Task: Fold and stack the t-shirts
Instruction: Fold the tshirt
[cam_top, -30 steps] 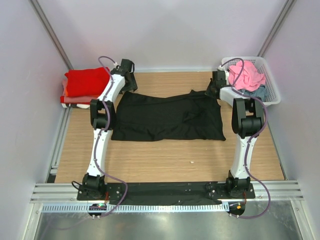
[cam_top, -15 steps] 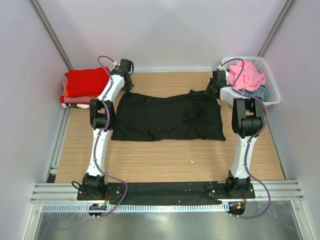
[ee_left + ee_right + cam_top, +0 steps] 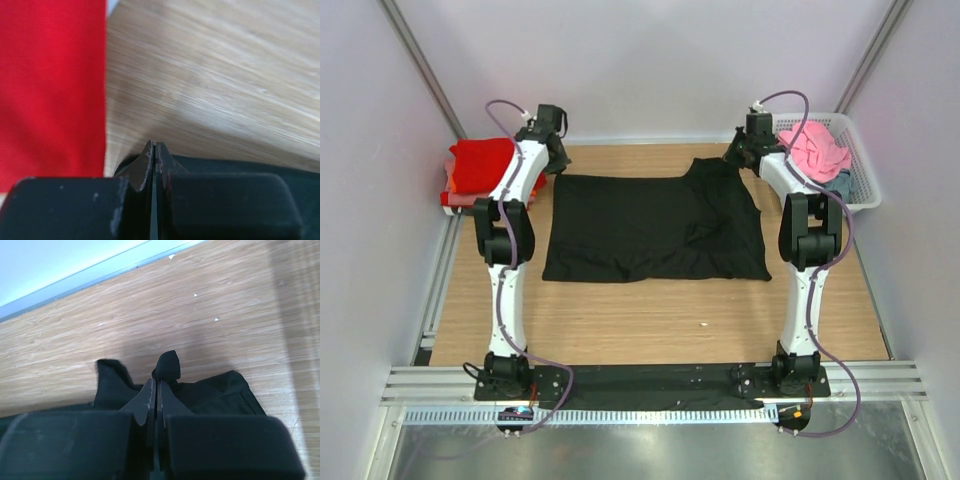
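Note:
I will next use my right gripper to bring the t-shirt's far corner back toward the base over the t-shirt's basket-side half (image 3: 731, 216) and release it, as the corner is still held up in my fingers and the fold isn't finished.
A black t-shirt (image 3: 650, 230) lies spread flat in the middle of the wooden table. My left gripper (image 3: 555, 160) (image 3: 155, 145) is shut on its far left corner, and black cloth (image 3: 240, 167) shows just behind the fingertips. My right gripper (image 3: 735, 155) (image 3: 156, 382) is shut on the far right corner. A tuft of the black t-shirt (image 3: 167, 365) pokes out past the tips there. That corner rises into a raised peak. Folded t-shirts are stacked at the far left, a red t-shirt (image 3: 478, 165) (image 3: 50, 85) on top.
A white lattice basket (image 3: 865, 175) stands at the far right, holding a crumpled pink t-shirt (image 3: 812, 150) and a grey-blue t-shirt (image 3: 835, 183). White walls close in the table on three sides. A small pale speck (image 3: 703, 323) lies on the near wood.
My left gripper has shut on the shirt's far left corner. Both arms have moved toward the far wall, pulling the black shirt's far edge back and straighter.

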{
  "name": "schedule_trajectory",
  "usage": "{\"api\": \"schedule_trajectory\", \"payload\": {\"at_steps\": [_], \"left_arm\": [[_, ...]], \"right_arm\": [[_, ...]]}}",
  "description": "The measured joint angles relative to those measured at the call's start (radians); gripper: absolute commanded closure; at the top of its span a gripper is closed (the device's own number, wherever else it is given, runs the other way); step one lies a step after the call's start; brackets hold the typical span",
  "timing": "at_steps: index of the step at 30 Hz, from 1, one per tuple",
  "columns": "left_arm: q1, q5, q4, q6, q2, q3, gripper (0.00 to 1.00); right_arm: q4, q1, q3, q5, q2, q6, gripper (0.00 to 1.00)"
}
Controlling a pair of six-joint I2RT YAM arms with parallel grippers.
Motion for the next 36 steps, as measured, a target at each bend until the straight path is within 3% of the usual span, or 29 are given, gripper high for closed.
{"api": "schedule_trajectory", "payload": {"at_steps": [11, 36], "left_arm": [[0.003, 0.017, 0.004, -0.016, -0.14, -0.097, 1.0], [0.033, 0.042, 0.047, 0.013, -0.267, -0.399, 1.0]], "right_arm": [[-0.074, 0.014, -0.06, -0.007, -0.077, -0.02, 0.99], [-0.037, 0.052, -0.563, 0.021, -0.46, -0.031, 0.99]]}}
